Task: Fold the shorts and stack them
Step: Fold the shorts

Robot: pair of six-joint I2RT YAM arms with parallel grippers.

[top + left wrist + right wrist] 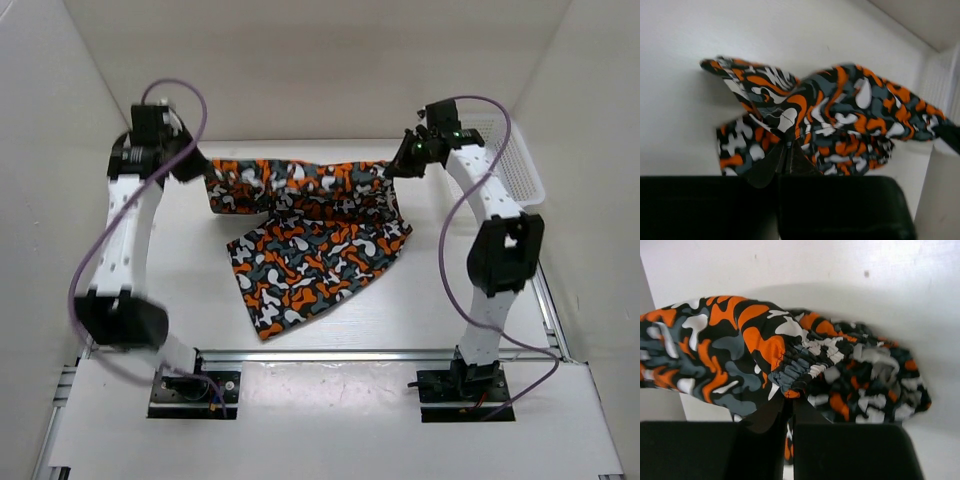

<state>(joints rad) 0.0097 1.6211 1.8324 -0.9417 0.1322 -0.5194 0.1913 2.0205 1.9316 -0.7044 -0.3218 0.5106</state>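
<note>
I will next use my right gripper to bring the waistband, which is lifted off the table, back and down to the fabric's basket-side end below and back from the gripper, and let it go there.
The shorts have an orange, white, grey and black camouflage print. Their far edge is lifted and stretched between both grippers; the rest hangs down and lies on the white table. My left gripper is shut on the left end of that edge. In the left wrist view the fabric bunches at my fingertips. My right gripper is shut on the right end. In the right wrist view the elastic waistband is pinched at the fingertips.
A white plastic mesh basket stands at the back right, beside the right arm. White walls enclose the table on the left, back and right. A metal rail runs along the near edge.
</note>
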